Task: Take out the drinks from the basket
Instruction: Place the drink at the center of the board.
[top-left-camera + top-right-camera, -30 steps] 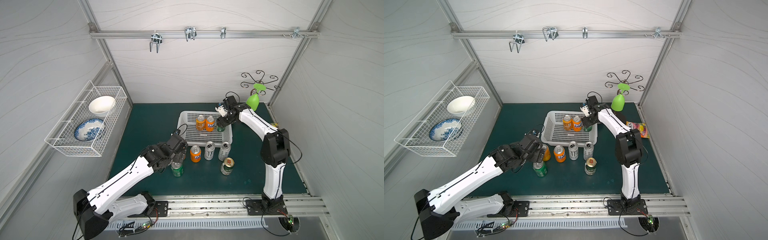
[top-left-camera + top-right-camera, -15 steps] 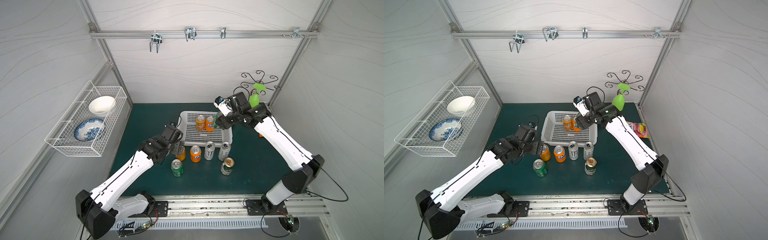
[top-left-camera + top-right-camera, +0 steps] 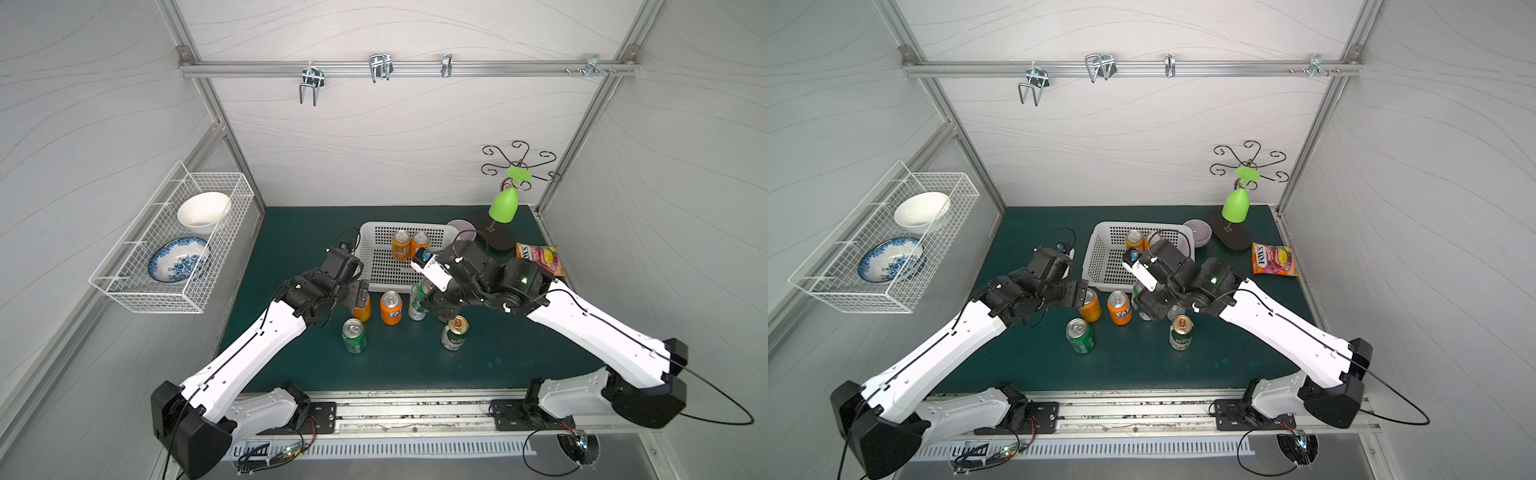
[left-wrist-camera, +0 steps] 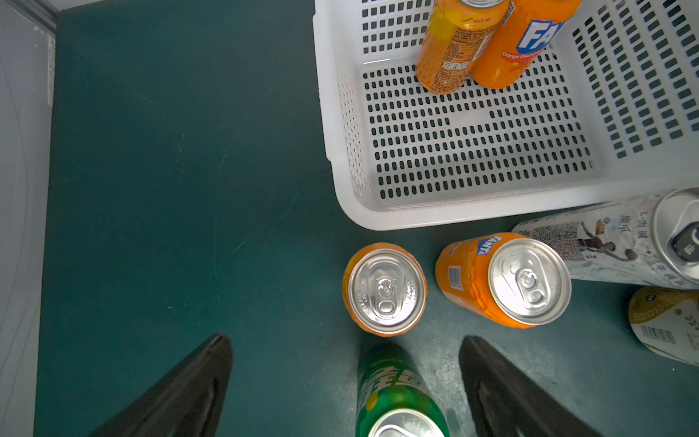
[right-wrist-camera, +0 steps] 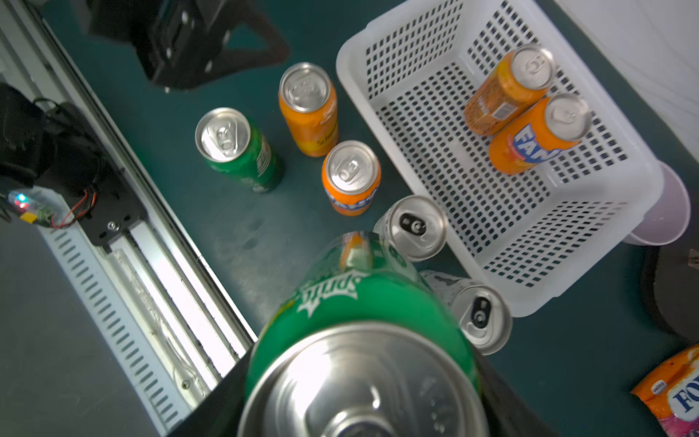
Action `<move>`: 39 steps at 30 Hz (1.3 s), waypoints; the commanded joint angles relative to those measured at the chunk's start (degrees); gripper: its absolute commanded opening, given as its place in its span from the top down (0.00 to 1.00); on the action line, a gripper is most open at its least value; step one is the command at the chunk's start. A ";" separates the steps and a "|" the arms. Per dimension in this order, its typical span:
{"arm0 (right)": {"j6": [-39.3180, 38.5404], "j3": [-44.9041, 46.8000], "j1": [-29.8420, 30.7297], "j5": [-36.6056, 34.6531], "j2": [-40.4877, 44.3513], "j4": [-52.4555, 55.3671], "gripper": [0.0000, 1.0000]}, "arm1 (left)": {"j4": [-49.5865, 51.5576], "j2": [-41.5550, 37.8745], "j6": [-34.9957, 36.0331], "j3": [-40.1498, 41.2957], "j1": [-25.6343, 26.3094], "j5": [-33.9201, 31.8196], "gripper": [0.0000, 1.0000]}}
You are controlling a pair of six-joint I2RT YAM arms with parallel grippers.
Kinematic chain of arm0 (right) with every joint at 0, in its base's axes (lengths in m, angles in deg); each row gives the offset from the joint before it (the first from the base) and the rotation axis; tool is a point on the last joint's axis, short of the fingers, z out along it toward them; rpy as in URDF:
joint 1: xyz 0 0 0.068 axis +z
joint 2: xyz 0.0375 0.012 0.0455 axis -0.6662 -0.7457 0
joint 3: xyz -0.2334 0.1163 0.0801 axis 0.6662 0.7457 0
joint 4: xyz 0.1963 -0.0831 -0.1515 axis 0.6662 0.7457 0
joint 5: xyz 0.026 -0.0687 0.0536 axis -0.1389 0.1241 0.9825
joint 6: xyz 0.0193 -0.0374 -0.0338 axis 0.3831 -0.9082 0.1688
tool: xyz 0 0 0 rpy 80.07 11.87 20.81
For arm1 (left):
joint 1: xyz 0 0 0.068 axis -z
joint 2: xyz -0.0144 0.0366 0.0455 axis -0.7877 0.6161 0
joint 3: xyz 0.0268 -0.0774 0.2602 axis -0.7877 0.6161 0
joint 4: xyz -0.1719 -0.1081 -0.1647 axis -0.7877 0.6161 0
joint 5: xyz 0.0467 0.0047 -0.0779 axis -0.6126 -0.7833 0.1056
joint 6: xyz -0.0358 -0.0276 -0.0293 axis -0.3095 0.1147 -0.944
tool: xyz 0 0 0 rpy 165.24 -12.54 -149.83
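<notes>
The robot will next pull its right gripper back, lower it and release the Sprite can, because bare mat (image 3: 416, 347) lies below and back between the green and gold-topped cans.
The white basket (image 3: 371, 239) (image 5: 472, 272) (image 4: 333, 125) holds two orange cans (image 3: 401, 246) (image 5: 507, 90) at its back. My right gripper (image 3: 436, 301) (image 5: 363, 393) is shut on a green Sprite can (image 5: 370, 314), held in the air just in front of the basket, over two white cans (image 5: 416, 227). On the mat stand two orange cans (image 3: 391, 307), a green can (image 3: 354, 336) and a gold-topped can (image 3: 454, 332). The left gripper (image 3: 358, 291) (image 4: 344, 378) is open by the basket's front left corner, nothing gripped.
On the left wall hangs a wire rack (image 3: 174, 286) with two bowls. A lilac bowl (image 3: 461, 228), a green glass on a dark stand (image 3: 503, 205) and a candy bag (image 3: 540, 257) lie to the right of the basket. The arms' rail (image 3: 415, 411) runs along the front.
My right arm lifted the green can out of the basket's back right corner and carried it forward over the standing cans. The left gripper drew back from the green can on the mat, towards the basket.
</notes>
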 commanded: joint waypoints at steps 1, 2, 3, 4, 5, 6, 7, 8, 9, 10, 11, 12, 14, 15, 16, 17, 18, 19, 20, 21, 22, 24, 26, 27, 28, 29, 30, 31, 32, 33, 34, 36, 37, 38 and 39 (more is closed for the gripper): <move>3.73 4.78 1.40 -1.24 2.85 -6.10 0.45 | -2.51 -0.93 0.24 -0.76 -0.31 0.63 0.02; 4.16 6.81 1.67 -1.25 3.05 -7.73 0.45 | -2.44 -0.94 0.23 -0.67 -0.30 0.70 0.02; 4.58 8.74 1.76 -1.13 3.31 -9.35 0.45 | -2.40 -0.94 0.22 -0.60 -0.37 0.71 0.02; 4.96 10.27 1.81 -0.95 3.36 -10.69 0.45 | -2.26 -0.94 0.14 -0.63 -0.32 0.71 0.02; 5.27 12.14 1.87 -0.85 3.60 -12.47 0.45 | -2.10 -0.94 0.05 -0.63 -0.30 0.62 0.02; 5.61 13.77 1.84 -0.75 3.77 -14.16 0.45 | -2.16 -0.98 0.05 -0.53 -0.33 0.67 0.02; 5.78 15.01 1.86 -0.51 3.77 -15.48 0.45 | -2.08 -1.03 0.05 -0.58 -0.30 0.63 0.02; 5.90 16.45 1.87 -0.40 4.03 -17.14 0.45 | -2.07 -1.02 0.05 -0.63 -0.30 0.54 0.02; 6.13 17.73 1.87 -0.32 3.93 -18.51 0.45 | -2.16 -1.02 0.05 -0.59 -0.30 0.48 0.02; 6.25 18.61 1.85 -0.31 3.88 -19.51 0.45 | -2.08 -0.93 0.05 -0.58 -0.30 0.40 0.02; 6.25 19.61 1.85 -0.31 3.74 -20.67 0.45 | -2.07 -0.86 0.05 -0.67 -0.34 0.28 0.02; 6.27 20.33 1.85 -0.35 3.48 -21.37 0.45 | -2.07 -0.84 0.07 -0.67 -0.30 0.23 0.02; 6.07 21.12 1.86 -0.69 2.68 -22.16 0.45 | -1.98 -0.77 0.14 -0.77 -0.30 0.10 0.02; 5.97 21.53 1.82 -0.79 2.23 -22.49 0.45 | -1.98 -0.72 0.14 -0.73 -0.30 0.16 0.02; 5.93 21.85 1.84 -0.67 1.76 -22.94 0.45 | -1.98 -0.66 0.14 -0.76 -0.30 0.10 0.02; 5.89 22.40 1.85 -0.45 1.33 -23.68 0.45 | -1.98 -0.55 0.14 -0.75 -0.32 0.01 0.02; 5.89 22.77 1.83 -0.23 0.64 -24.12 0.45 | -1.98 -0.51 0.21 -0.76 -0.30 0.01 0.02; 5.85 22.92 1.86 0.03 0.07 -24.36 0.45 | -1.94 -0.50 0.22 -0.76 -0.33 -0.08 0.02; 5.89 23.18 1.84 0.17 -0.66 -24.66 0.44 | -1.90 -0.44 0.22 -0.78 -0.30 -0.16 0.02; 5.94 23.37 1.88 0.43 -1.37 -24.93 0.44 | -1.90 -0.41 0.22 -0.77 -0.30 -0.07 0.02; 6.01 23.52 1.83 0.64 -2.08 -25.18 0.44 | -1.90 -0.41 0.22 -0.77 -0.30 -0.04 0.02; 6.31 23.98 1.89 0.86 -3.50 -25.64 0.44 | -1.97 -0.41 0.19 -0.85 -0.34 0.10 0.02; 6.72 24.41 1.89 0.89 -4.46 -25.88 0.44 | -1.98 -0.41 0.14 -1.10 -0.30 0.31 0.01; 6.85 24.74 1.88 0.93 -4.75 -26.13 0.44 | -1.99 -0.39 0.14 -1.19 -0.30 0.27 0.02; 7.03 25.17 1.89 1.01 -4.99 -26.55 0.44 | -2.06 -0.44 0.14 -1.20 -0.30 0.42 0.02; 7.09 25.63 1.89 0.94 -5.06 -27.07 0.44 | -2.15 -0.42 0.07 -1.36 -0.30 0.43 0.02; 7.12 26.18 1.89 1.05 -5.13 -27.76 0.44 | -2.24 -0.38 0.04 -1.37 -0.30 0.52 0.02; 7.12 26.63 1.89 1.28 -5.18 -28.46 0.44 | -2.33 -0.39 0.05 -1.37 -0.30 0.63 0.02; 7.13 27.09 1.89 1.56 -5.39 -28.96 0.44 | -2.34 -0.33 -0.05 -1.51 -0.31 0.71 0.02; 7.10 27.35 1.89 1.73 -5.62 -29.16 0.43 | -2.43 -0.19 -0.19 -1.60 -0.30 0.88 0.02; 7.13 27.57 1.87 1.76 -5.89 -29.30 0.43 | -2.42 -0.17 -0.09 -1.75 -0.33 1.01 0.02; 7.38 28.13 1.89 1.87 -6.31 -29.89 0.43 | -2.49 -0.06 -0.26 -2.02 -0.30 1.28 0.02; 7.46 28.35 1.88 2.03 -6.53 -30.19 0.43 | -2.64 -0.06 -0.22 -2.07 -0.34 1.40 0.02; 7.47 28.55 1.85 2.02 -6.67 -30.31 0.43 | -2.76 -0.02 -0.23 -2.24 -0.30 1.62 0.02; 7.49 28.67 1.89 2.04 -6.91 -30.31 0.42 | -3.01 -0.06 -0.27 -2.46 -0.30 1.94 0.02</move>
